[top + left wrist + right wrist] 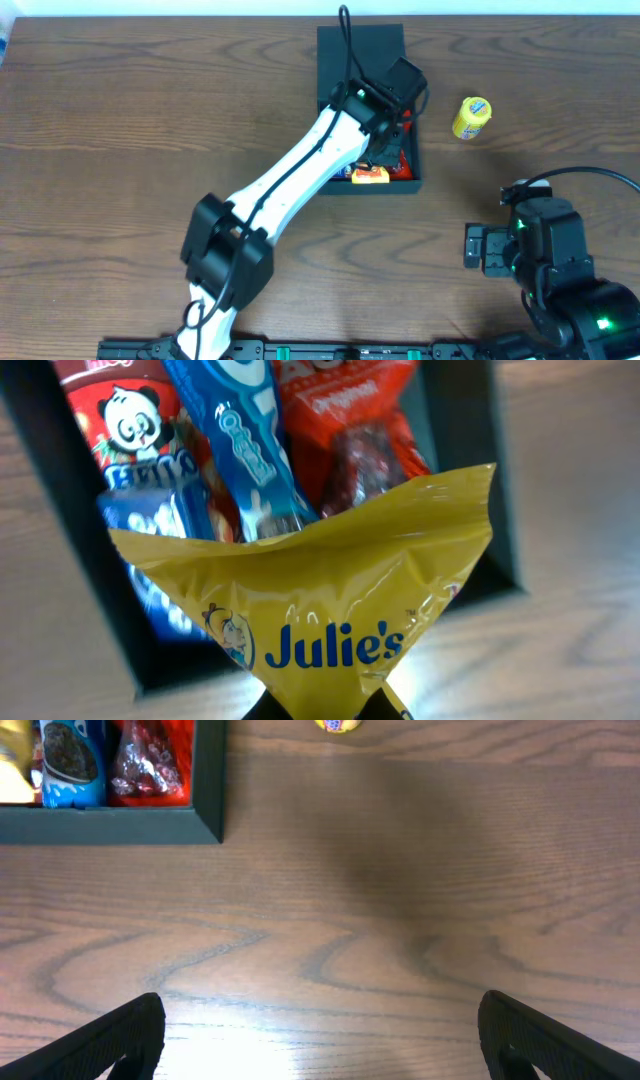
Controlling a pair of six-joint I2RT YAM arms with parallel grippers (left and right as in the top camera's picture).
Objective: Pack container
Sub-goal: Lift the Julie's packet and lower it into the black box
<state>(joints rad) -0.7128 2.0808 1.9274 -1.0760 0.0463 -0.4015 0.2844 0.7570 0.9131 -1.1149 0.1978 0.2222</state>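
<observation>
I will next lower the yellow packet in my left gripper and move it away from my base, over the blue Oreo and red packets.
The dark teal container (412,150) sits at the back middle of the table, its flap lid open toward the far edge. My left gripper (378,160) is over its front part, shut on a yellow Julie's packet (320,610) held above the snacks inside. In the left wrist view the container's dark wall (90,580) frames a panda packet (125,430), a blue Oreo packet (245,440) and a red packet (350,450). My right gripper (320,1040) is open and empty over bare wood at the front right (478,248). The container's corner shows in the right wrist view (210,790).
A yellow can (471,118) lies on the table to the right of the container; its edge shows at the top of the right wrist view (337,725). The table is brown wood.
</observation>
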